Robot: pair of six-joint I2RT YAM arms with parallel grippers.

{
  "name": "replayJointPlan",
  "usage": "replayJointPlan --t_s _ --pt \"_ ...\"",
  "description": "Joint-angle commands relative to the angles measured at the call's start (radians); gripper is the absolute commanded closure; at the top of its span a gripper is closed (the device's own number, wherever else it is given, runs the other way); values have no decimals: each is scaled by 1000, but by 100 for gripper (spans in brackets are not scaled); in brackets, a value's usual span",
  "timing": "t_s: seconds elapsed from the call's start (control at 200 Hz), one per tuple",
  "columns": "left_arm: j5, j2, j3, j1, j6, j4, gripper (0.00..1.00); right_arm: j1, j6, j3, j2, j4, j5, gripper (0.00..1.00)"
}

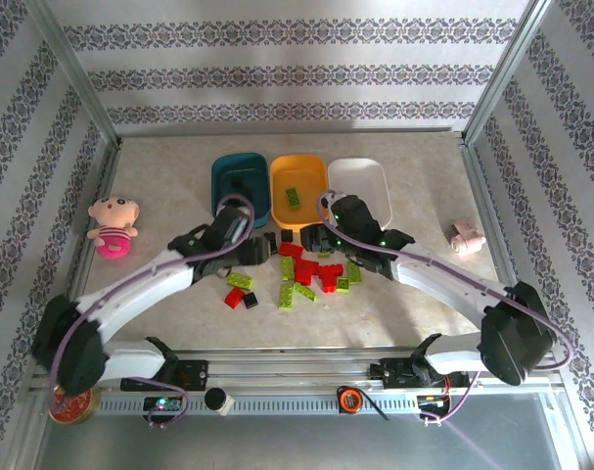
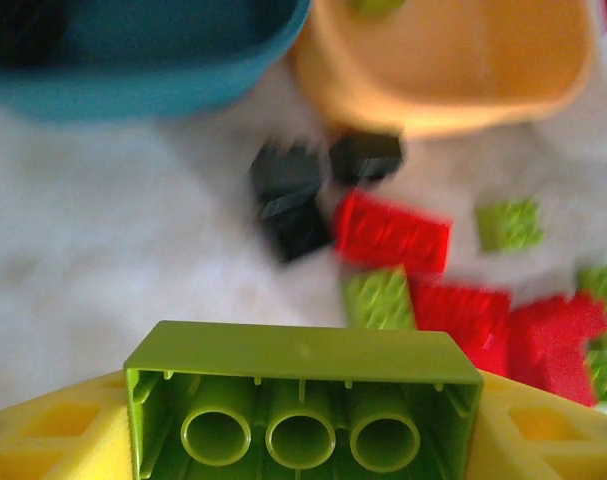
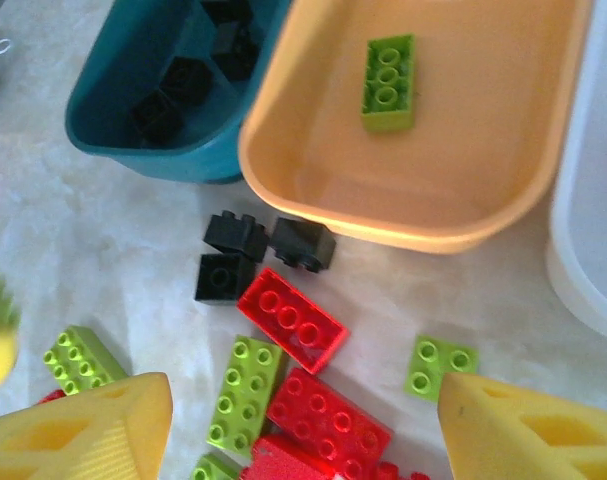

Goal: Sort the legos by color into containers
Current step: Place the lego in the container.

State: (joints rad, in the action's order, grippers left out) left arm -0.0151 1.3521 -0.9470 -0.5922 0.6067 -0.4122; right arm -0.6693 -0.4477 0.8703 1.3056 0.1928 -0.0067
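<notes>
The robot will carry its left gripper outward and over the open bottom of the orange-yellow container and release the lime green lego (image 2: 303, 395), since another lime lego already lies there.
My left gripper (image 2: 303, 425) is shut on a lime green lego (image 2: 303, 395), held underside up between yellow fingers (image 2: 53, 435), just left of the pile (image 1: 311, 274). That pile of red, lime and black legos lies before the dark teal container (image 1: 226, 186), the orange-yellow container (image 1: 311, 168) and the white container (image 1: 370, 174). My right gripper (image 3: 303, 440) hangs open over red legos (image 3: 291, 318) and lime ones (image 3: 245, 390). Black legos (image 3: 183, 80) lie in the teal container (image 3: 188, 160); one lime lego (image 3: 388, 82) lies in the orange-yellow container (image 3: 463, 215). Three black legos (image 3: 233, 235) sit loose before it.
A pink plush doll (image 1: 114, 225) lies at the far left and a small pink object (image 1: 467, 238) at the far right. A round red tin (image 1: 69, 403) sits by the left arm's base. Aluminium frame rails and patterned walls enclose the table.
</notes>
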Motion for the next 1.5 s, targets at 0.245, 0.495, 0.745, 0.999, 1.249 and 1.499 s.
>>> replayJointPlan --t_s 0.245,0.495,0.745,0.999,1.249,1.499 --pt "-113 539 -540 74 -118 137 48 7 -66 -155 -168 74 52 29" --pt "-141 737 -734 89 -102 104 29 6 -94 -229 -227 117 19 28" --pt "-168 699 -778 88 -97 102 14 -35 -121 -264 -189 123 -52 32" --pt "-200 365 -432 88 -47 277 0 -125 -138 -226 -61 136 5 40" --pt "-169 -21 31 87 20 371 0 -130 -104 -161 29 133 72 44" --pt "-107 -304 255 87 34 290 0 -129 -62 -78 135 192 127 48"
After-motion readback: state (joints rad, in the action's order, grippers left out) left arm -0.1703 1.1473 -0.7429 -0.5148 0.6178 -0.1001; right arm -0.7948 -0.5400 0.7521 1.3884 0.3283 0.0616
